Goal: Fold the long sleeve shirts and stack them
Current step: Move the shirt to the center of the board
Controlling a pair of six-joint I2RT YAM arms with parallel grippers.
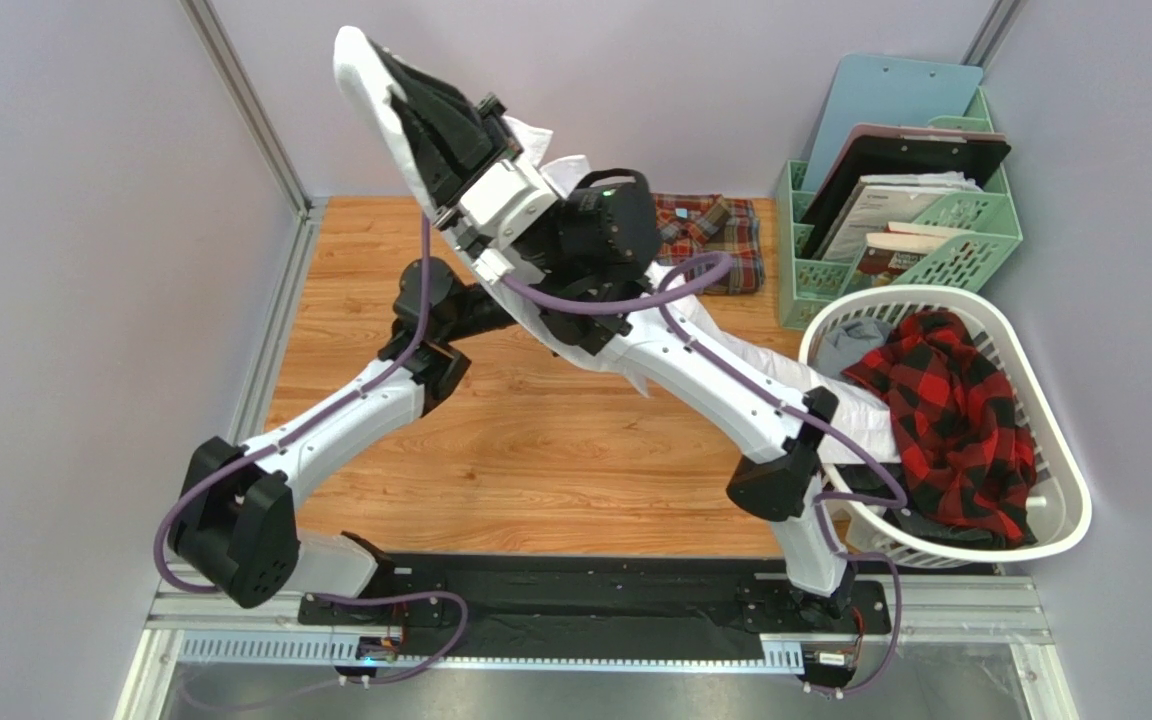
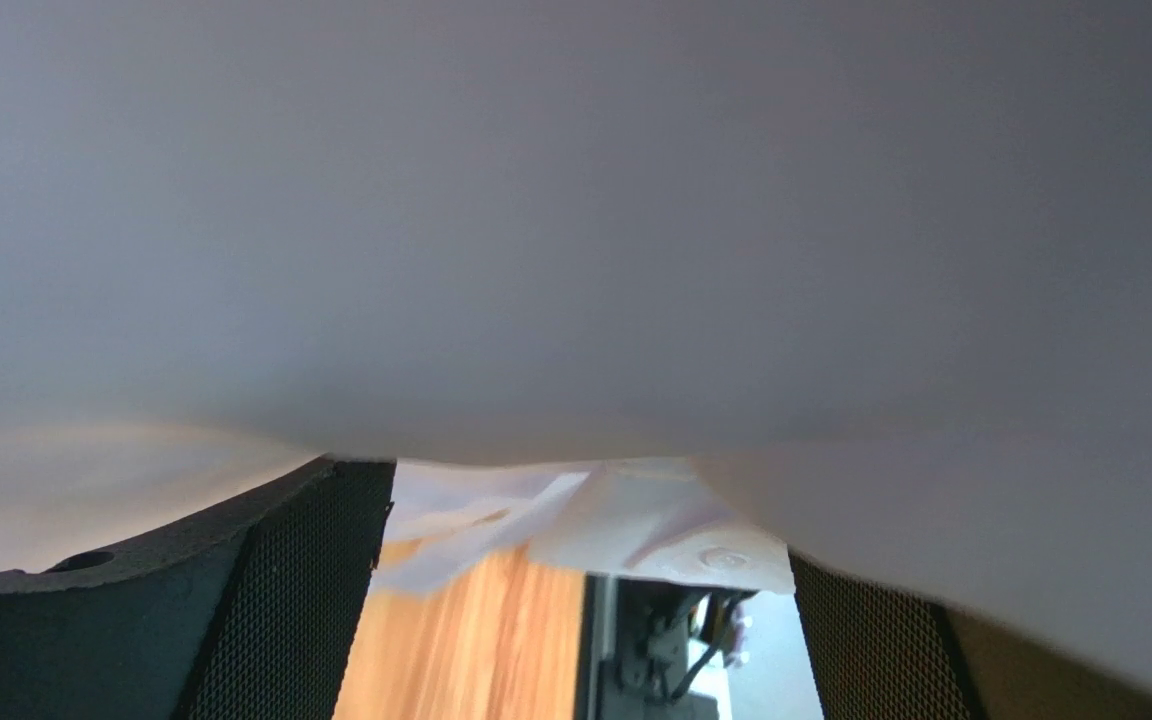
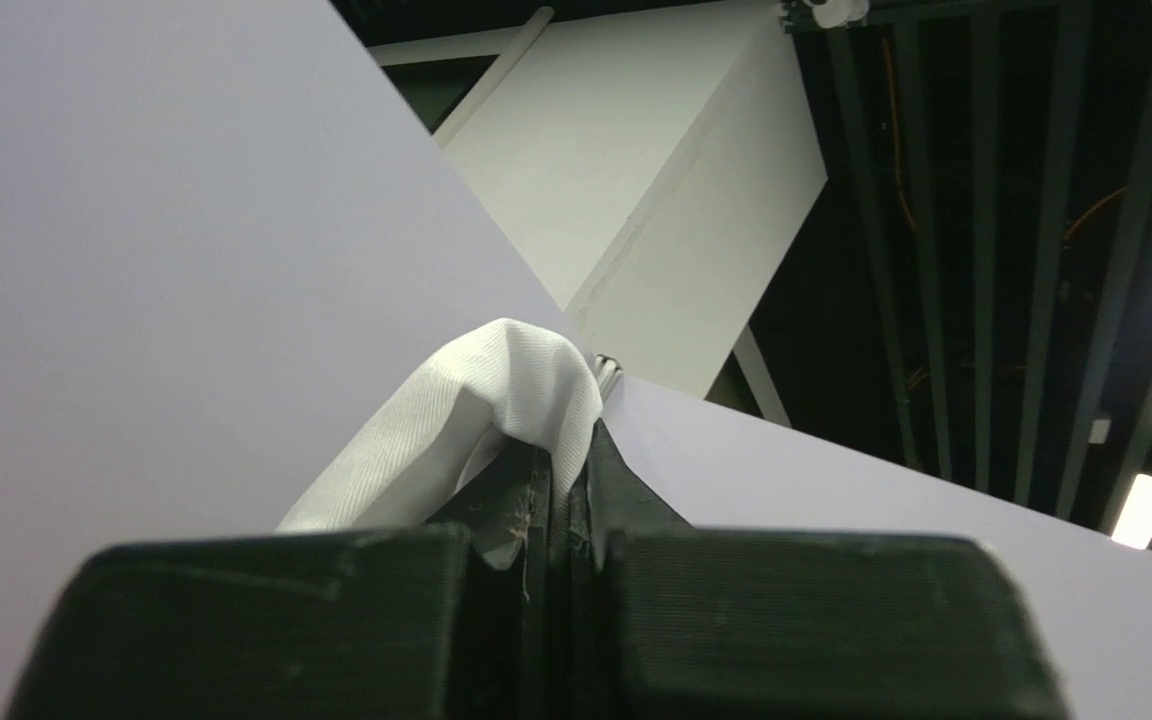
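Observation:
My left gripper moves to the right in the top view next, under the raised arm, then onto the fold of white shirt cloth.
My right gripper is raised high toward the top camera and shut on a fold of the white shirt. In the right wrist view the jaws pinch ribbed white cloth against the wall and ceiling. My left gripper is at mid height, its fingers hidden under the white shirt in the top view. Its fingers stand wide apart with white shirt cloth hanging over and in front of them, above the wooden table. The plaid shirt lies folded at the table's far edge.
A white laundry basket with red-and-black checked cloth stands at the right. A green file organizer sits behind it. Grey walls close in the wooden table at the left and back.

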